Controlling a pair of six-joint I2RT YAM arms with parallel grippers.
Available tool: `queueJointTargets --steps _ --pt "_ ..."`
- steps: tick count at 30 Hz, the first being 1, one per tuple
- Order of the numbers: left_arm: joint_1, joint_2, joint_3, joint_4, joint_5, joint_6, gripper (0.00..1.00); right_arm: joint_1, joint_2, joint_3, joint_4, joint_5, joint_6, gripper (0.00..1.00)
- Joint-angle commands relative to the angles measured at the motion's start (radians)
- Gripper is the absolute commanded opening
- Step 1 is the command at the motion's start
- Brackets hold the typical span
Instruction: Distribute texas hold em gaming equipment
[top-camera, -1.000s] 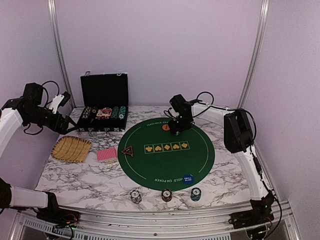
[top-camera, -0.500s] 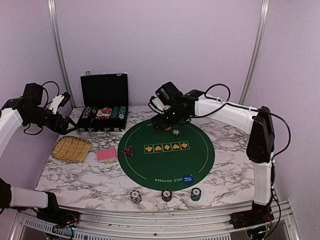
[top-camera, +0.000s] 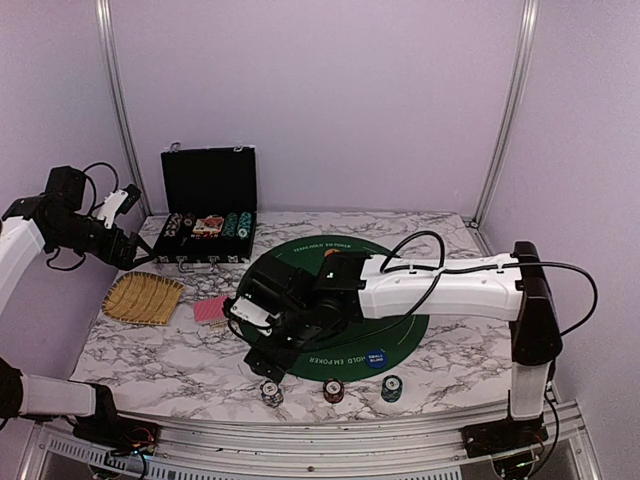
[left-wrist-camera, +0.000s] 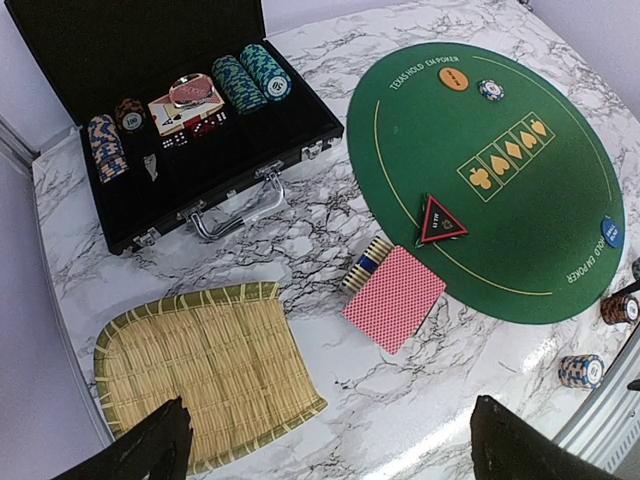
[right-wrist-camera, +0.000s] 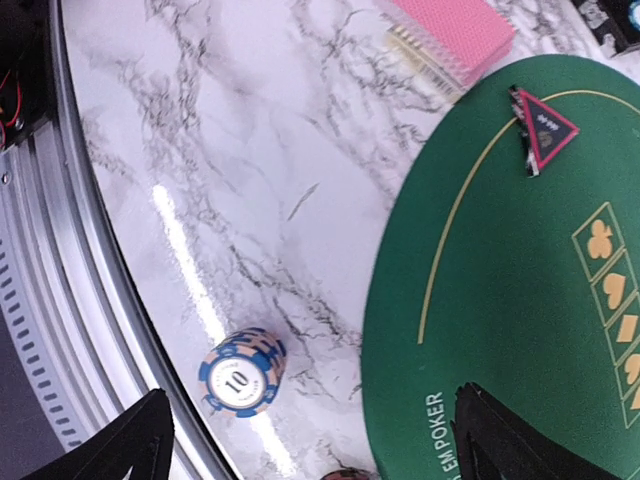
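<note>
The blue-and-tan stack stands below my right gripper, nearer the metal bar, so the gripper needs to go down and pull back onto the top chips of that stack.
My right gripper (top-camera: 256, 342) is open and empty, low over the marble by the near-left edge of the green mat (top-camera: 400, 300). In the right wrist view a blue-and-tan "10" chip stack (right-wrist-camera: 240, 372) stands between its fingers, untouched. Two more chip stacks (top-camera: 333, 390) stand to its right along the front edge. The blue small blind disc (top-camera: 375, 358), orange disc (left-wrist-camera: 453, 78), one striped chip (left-wrist-camera: 489, 90) and the red-edged triangle (left-wrist-camera: 441, 219) lie on the mat. Red-backed cards (left-wrist-camera: 394, 297) lie beside it. My left gripper (left-wrist-camera: 330, 450) is open and empty, high at the left.
An open black case (left-wrist-camera: 170, 110) holding several chip rows, dice and cards stands at the back left. A woven straw tray (left-wrist-camera: 200, 370) lies left of the cards. The right arm (top-camera: 430, 285) stretches across the mat. The metal table rail (right-wrist-camera: 60, 300) runs close to the chip stack.
My right arm swung from the far side of the mat to its near-left edge, leaving a striped chip on the mat by the orange disc. The left arm has not moved.
</note>
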Motion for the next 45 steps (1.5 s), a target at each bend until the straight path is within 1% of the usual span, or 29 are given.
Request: queueJointTargets --steps 1,3,9,19,27,34,36,45 --pt "0.003 -0.032 0.018 -0.027 0.005 0.010 0.99 0.031 0.060 0.029 -0.034 -0.070 0.003 0.95" --pt "0.003 -0.034 0.016 -0.029 0.003 0.013 0.99 0.040 0.082 0.040 -0.038 -0.103 -0.009 0.95" --pt "0.003 -0.029 0.018 -0.029 0.008 0.016 0.99 0.051 0.136 0.059 -0.049 -0.143 -0.028 0.89" --pt "0.003 -0.018 0.019 -0.031 0.011 0.016 0.99 0.052 0.175 0.052 -0.044 -0.134 -0.045 0.79" --pt "0.004 -0.019 0.020 -0.031 0.008 0.017 0.99 0.052 0.197 0.056 -0.039 -0.125 -0.050 0.66" --pt "0.003 -0.017 0.021 -0.031 0.009 0.019 0.99 0.052 0.194 0.059 -0.036 -0.123 -0.049 0.50" --pt "0.004 -0.018 0.021 -0.031 0.009 0.018 0.99 0.052 0.192 0.061 -0.036 -0.124 -0.049 0.47" --pt "0.004 -0.019 0.018 -0.031 0.009 0.019 0.99 0.052 0.182 0.067 -0.042 -0.139 -0.049 0.43"
